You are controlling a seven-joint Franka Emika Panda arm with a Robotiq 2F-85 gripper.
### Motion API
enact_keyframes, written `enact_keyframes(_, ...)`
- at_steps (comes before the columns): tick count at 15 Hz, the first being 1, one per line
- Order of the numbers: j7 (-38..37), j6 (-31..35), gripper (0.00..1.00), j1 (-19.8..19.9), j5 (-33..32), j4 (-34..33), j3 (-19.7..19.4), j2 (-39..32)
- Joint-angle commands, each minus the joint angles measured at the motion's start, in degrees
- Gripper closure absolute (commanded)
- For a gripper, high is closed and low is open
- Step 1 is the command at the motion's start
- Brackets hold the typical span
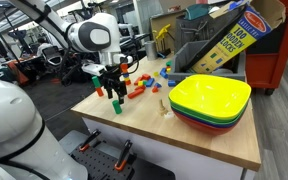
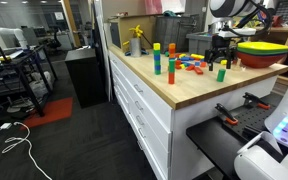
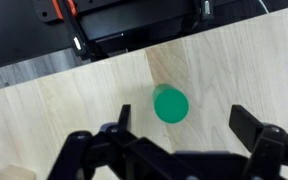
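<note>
The green cylinder block's round top (image 1: 117,103) (image 3: 171,103) already shows between my two fingers with room on both sides, so my gripper will go straight down over it next, open.
A green cylinder block (image 3: 170,104) stands upright on the wooden table (image 3: 64,110), near its front edge. Seen from the wrist, my gripper (image 3: 184,125) hangs straight above it, open, with the cylinder's round top between the two fingers and closer to the left one. Nothing is held. In both exterior views the gripper (image 1: 112,84) (image 2: 222,56) hovers a short way above the green cylinder (image 1: 116,105) (image 2: 221,73) without touching it.
A pile of coloured blocks (image 1: 139,85) lies behind the gripper, and two short block towers (image 2: 156,58) (image 2: 171,68) stand nearby. A stack of yellow, green and red bowls (image 1: 209,100) sits beside them, with a cardboard block box (image 1: 229,40) behind. A small wooden block (image 1: 165,108) lies near the bowls.
</note>
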State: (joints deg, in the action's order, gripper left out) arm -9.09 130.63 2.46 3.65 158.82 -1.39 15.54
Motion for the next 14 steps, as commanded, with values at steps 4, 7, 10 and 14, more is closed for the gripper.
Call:
enact_keyframes(4,0.42,3.04,0.26,1.48,-0.54,-0.1,-0.66,-3.68)
enact_keyframes(7,0.15,1.69,0.49,1.7,-0.63,-0.2,-0.71,-3.39)
enact_keyframes(10,-0.54,0.82,0.71,2.17,-1.33,-0.11,-0.64,-2.91)
enact_keyframes(14,-1.16,-0.39,0.92,2.59,-1.97,-0.03,-0.57,-2.36)
